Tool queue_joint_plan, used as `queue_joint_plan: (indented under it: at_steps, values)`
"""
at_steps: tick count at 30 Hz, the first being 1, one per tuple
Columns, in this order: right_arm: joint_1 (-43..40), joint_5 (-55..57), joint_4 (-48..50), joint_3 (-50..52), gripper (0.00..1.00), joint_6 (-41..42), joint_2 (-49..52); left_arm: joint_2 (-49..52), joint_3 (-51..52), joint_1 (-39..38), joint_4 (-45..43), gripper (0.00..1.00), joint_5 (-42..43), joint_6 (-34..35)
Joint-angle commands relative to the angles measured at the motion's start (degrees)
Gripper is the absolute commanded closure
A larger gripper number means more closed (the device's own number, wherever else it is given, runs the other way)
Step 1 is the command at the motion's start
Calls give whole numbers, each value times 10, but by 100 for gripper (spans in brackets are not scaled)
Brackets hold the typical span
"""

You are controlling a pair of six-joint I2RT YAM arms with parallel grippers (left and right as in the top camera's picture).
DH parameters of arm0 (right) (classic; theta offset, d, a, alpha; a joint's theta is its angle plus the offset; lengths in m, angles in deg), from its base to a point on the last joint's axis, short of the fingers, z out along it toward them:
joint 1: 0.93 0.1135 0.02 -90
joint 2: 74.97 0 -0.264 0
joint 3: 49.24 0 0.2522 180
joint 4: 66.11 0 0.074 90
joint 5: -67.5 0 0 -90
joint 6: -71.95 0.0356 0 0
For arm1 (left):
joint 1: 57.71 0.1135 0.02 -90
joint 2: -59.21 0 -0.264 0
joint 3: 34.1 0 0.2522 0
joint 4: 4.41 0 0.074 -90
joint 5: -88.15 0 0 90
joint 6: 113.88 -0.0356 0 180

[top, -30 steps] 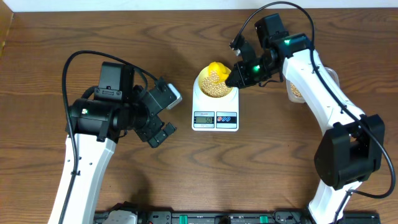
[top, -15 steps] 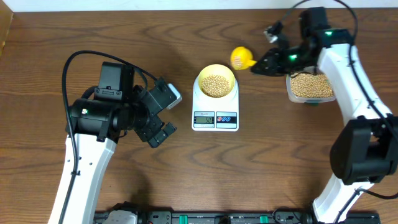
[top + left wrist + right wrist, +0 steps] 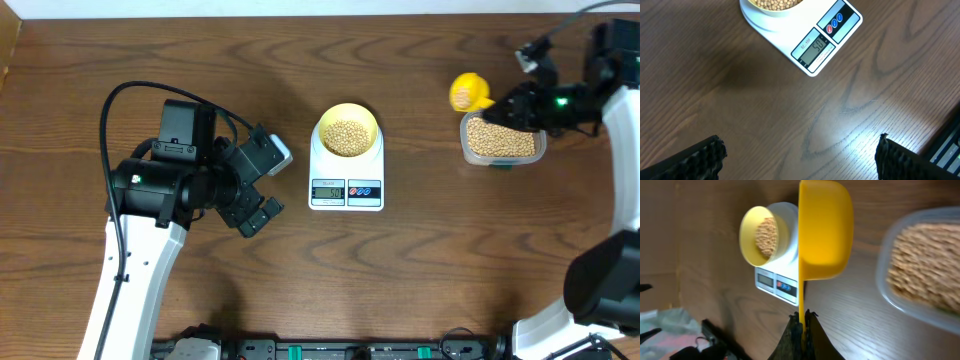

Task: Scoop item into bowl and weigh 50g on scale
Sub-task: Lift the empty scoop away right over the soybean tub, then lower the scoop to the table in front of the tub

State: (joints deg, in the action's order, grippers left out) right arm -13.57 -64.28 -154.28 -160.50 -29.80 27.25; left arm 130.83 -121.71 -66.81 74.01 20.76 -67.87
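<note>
My right gripper holds the scoop (image 3: pixel 466 92) and next needs to carry it back and down onto the bare tabletop beside the scale to release the scoop's handle, because the display shows the asked weight.
The pale yellow bowl (image 3: pixel 347 131) holds tan beans (image 3: pixel 347 136) and sits on the white scale (image 3: pixel 346 172), whose display (image 3: pixel 819 48) reads 50. The bowl also shows in the right wrist view (image 3: pixel 762 235). My right gripper (image 3: pixel 512 110) is shut on the handle of the bright yellow scoop (image 3: pixel 466 92), held above the table just left of the clear tub (image 3: pixel 500 139) of beans. In the right wrist view the scoop (image 3: pixel 823 230) is turned on its side. My left gripper (image 3: pixel 262 205) is open and empty, left of the scale.
The clear tub (image 3: pixel 920 270) stands at the far right. Black equipment lines the table's front edge (image 3: pixel 330 350).
My right gripper has carried the scoop from over the bowl rightward, to beside the clear tub. The left arm has not moved.
</note>
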Motion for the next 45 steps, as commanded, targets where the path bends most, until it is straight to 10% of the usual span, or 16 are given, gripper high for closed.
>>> queue_joint_plan:
  at_steps: [1,45]
  values:
    - [-26,54,-19,-11,99,-38,-15,0,5,2,2,2,9,-10]
    - [156,635,16,12,99,92,-14,0,5,2,2,2,9,-10]
